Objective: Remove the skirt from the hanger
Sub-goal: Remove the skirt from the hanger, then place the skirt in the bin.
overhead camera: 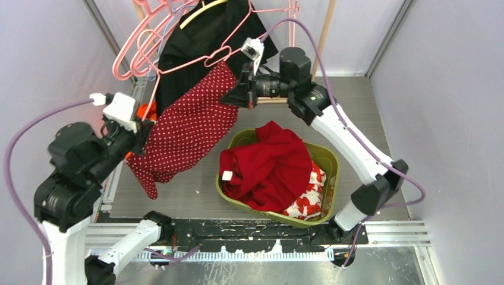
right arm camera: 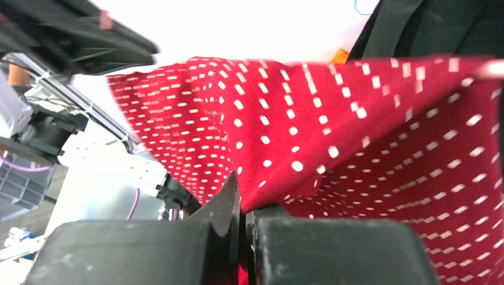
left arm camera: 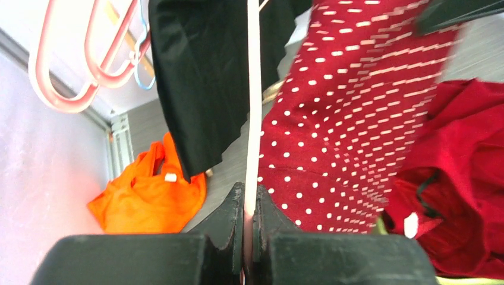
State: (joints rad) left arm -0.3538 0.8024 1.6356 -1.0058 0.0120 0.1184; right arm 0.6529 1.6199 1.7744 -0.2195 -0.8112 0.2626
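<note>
My right gripper holds the skirt (overhead camera: 190, 124) and should next pull it back over the green basket already holding red clothes (overhead camera: 273, 169), below the gripper toward my base. Then it should lower and release the skirt.
The skirt (overhead camera: 190, 124) is red with white dots and hangs slantwise from my right gripper, off the hanger (overhead camera: 196, 62), between the two arms. My left gripper (overhead camera: 142, 127) is shut on the hanger's pink bar (left arm camera: 253, 107), with the skirt (left arm camera: 345, 119) just to its right. My right gripper (overhead camera: 235, 95) is shut on the skirt's upper edge (right arm camera: 309, 136), the cloth pinched between the fingers (right arm camera: 232, 202). A black garment (overhead camera: 202, 41) hangs behind on the same rail.
A green basket (overhead camera: 330, 163) holding red clothes (overhead camera: 267, 166) sits at the table's middle right. An orange garment (left arm camera: 148, 196) lies at the far left. Spare pink hangers (overhead camera: 139, 41) hang at the back left. A wooden rail post (overhead camera: 324, 29) stands behind.
</note>
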